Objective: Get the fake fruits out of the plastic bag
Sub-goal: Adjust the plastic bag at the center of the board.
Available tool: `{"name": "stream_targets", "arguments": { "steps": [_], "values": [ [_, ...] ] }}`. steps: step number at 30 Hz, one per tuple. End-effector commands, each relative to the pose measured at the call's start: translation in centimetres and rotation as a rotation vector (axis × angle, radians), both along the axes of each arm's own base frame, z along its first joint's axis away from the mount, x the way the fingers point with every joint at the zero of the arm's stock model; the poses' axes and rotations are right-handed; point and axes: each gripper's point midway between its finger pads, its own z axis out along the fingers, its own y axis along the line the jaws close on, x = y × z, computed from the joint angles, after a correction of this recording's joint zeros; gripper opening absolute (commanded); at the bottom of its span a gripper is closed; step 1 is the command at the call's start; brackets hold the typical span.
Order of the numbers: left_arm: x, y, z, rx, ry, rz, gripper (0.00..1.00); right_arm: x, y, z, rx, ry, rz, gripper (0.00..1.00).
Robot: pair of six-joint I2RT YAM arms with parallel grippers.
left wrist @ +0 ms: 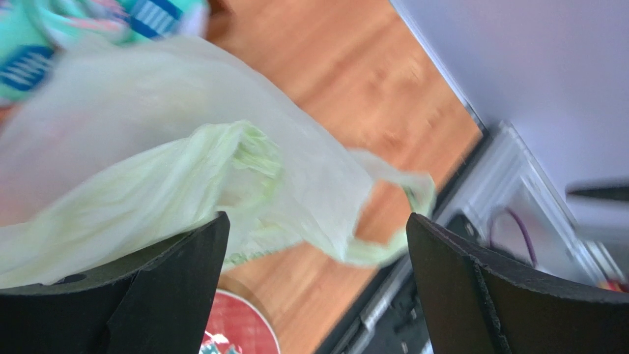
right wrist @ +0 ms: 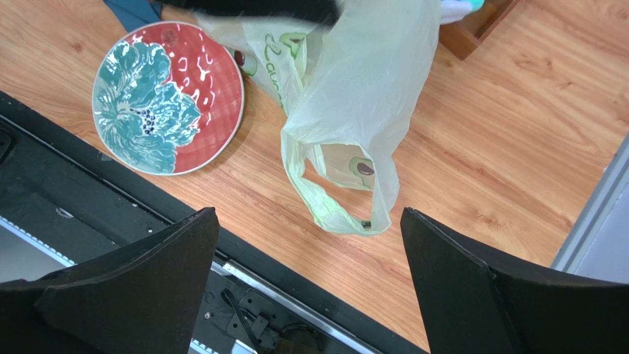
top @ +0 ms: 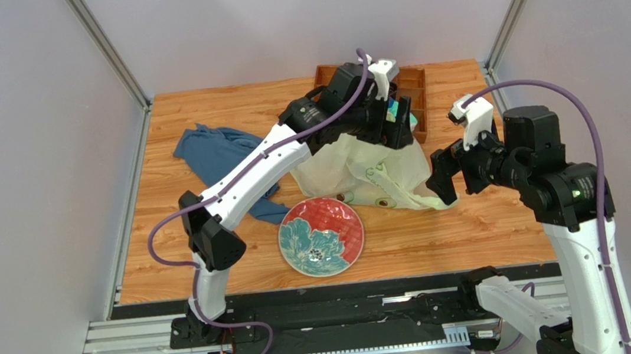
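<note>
The tip sits beside the finger gap, to the left in the wrist view, so my left gripper next needs to slide sideways to straddle the bag's bunched fold's tip point(left wrist: 248, 151).
The plastic bag point(top: 363, 171) lies crumpled on the wooden table, pale yellow-green and translucent, between the plate and the wooden box. Its loop handle point(right wrist: 336, 214) trails toward the near edge. No fake fruits show; whatever the bag holds is hidden. My left gripper point(top: 394, 132) hangs over the bag's far end, open, with the bag's bunched film point(left wrist: 184, 169) just beyond its fingers point(left wrist: 177, 287) and nothing between them. My right gripper point(top: 443, 182) is at the bag's right corner, open and empty point(right wrist: 310, 243), above the loop handle.
A red and teal flowered plate point(top: 321, 236) sits in front of the bag. A blue cloth point(top: 218, 152) lies at the left. A wooden box point(top: 414, 86) at the back holds teal-and-white socks point(left wrist: 44, 44). The black rail point(right wrist: 295, 295) runs along the near edge.
</note>
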Motion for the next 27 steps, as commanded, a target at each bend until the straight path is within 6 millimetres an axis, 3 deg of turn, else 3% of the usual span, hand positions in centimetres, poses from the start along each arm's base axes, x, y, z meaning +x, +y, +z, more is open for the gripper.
{"name": "stream_targets", "arguments": {
  "steps": [1, 6, 7, 10, 13, 17, 21, 23, 24, 26, 27],
  "values": [
    [5.4, 1.9, 0.9, 0.062, -0.118, 0.396, 0.99, 0.9, -0.3, -1.9, -0.008, 0.044, -0.041, 1.00],
    [5.6, 2.0, -1.5, 0.099, -0.072, 0.439, 0.99, 0.5, 0.1, -4.7, -0.074, 0.057, 0.088, 1.00],
    [6.0, 1.8, -2.5, 0.114, -0.067, 0.448, 0.99, 0.4, 0.1, -6.1, -0.093, 0.073, 0.123, 1.00],
    [6.9, 0.4, -3.1, 0.094, -0.077, 0.443, 0.97, 0.2, 0.5, -6.7, -0.150, -0.009, 0.259, 1.00],
    [7.2, -0.4, -1.8, 0.050, -0.098, 0.428, 0.93, -0.1, 0.8, -8.1, -0.197, -0.039, 0.366, 1.00],
    [7.5, 0.2, -1.5, 0.041, -0.088, 0.412, 0.91, -0.2, 1.1, -10.3, -0.221, -0.009, 0.443, 1.00],
    [8.4, 1.1, -2.1, 0.050, -0.081, 0.384, 0.69, 0.2, 1.7, -12.8, -0.231, 0.006, 0.506, 1.00],
    [8.2, 1.2, -2.5, 0.054, -0.070, 0.354, 0.60, 1.5, 1.9, -13.4, -0.257, -0.026, 0.507, 1.00],
    [8.3, 1.5, -2.5, 0.059, -0.074, 0.348, 0.48, 1.9, 2.1, -14.0, -0.269, -0.033, 0.508, 1.00],
    [8.1, 2.0, -2.6, 0.065, -0.067, 0.327, 0.31, 4.3, 1.6, -15.3, -0.318, -0.080, 0.432, 0.98],
    [8.6, 2.9, -2.8, 0.082, -0.074, 0.332, 0.18, 5.5, 1.3, -15.7, -0.335, -0.092, 0.389, 0.89]
  ]
}}
